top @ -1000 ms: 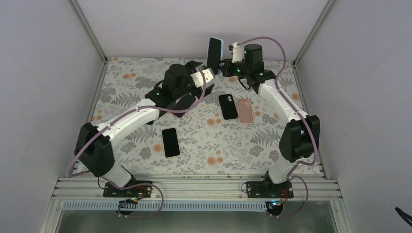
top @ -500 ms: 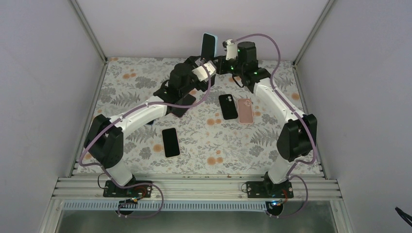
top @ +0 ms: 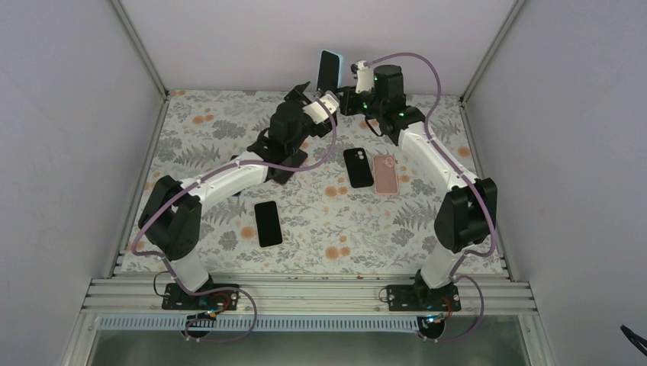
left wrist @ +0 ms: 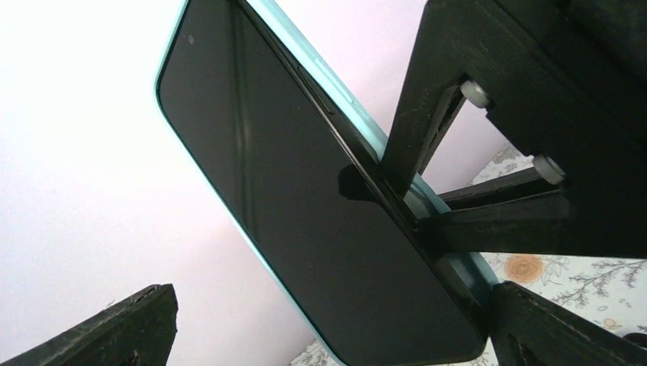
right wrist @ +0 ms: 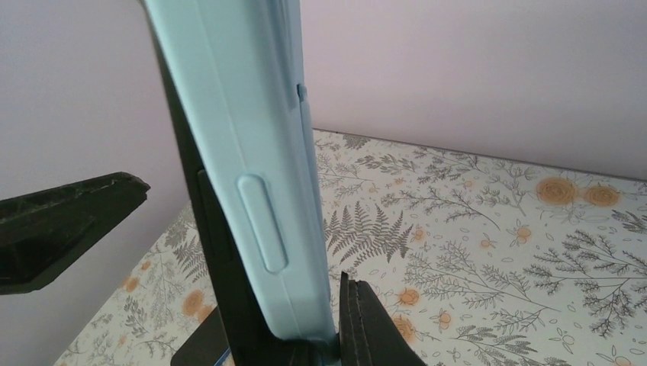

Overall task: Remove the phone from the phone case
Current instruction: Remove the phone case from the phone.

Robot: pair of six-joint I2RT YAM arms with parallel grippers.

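I should move my right gripper back and down next and let go of the blue case (top: 329, 70) on the clear tabletop (top: 326, 169) beside the black case, which is below the gripper and back from it.
A phone in a light blue case (top: 329, 70) stands upright above the back of the table. My right gripper (top: 343, 97) is shut on its lower end. In the right wrist view the blue case (right wrist: 252, 160) rises between the pads, with the gripper (right wrist: 305, 339) at the bottom. My left gripper (top: 311, 94) is open just left of the phone. In the left wrist view the dark screen (left wrist: 297, 206) faces me. Its lower corner sits between my open fingers, the gripper (left wrist: 336, 335) not touching it. The right gripper's fingers (left wrist: 427, 145) clamp the phone's edge.
A black phone (top: 268, 223) lies face up at the table's middle left. A black case (top: 358, 167) and a pink case (top: 384, 173) lie side by side, open sides up, right of centre. The back wall is close behind the raised phone.
My left arm has reached back toward the held phone, its open gripper now at the phone's lower end. My right gripper shifted the phone slightly left, then held still.
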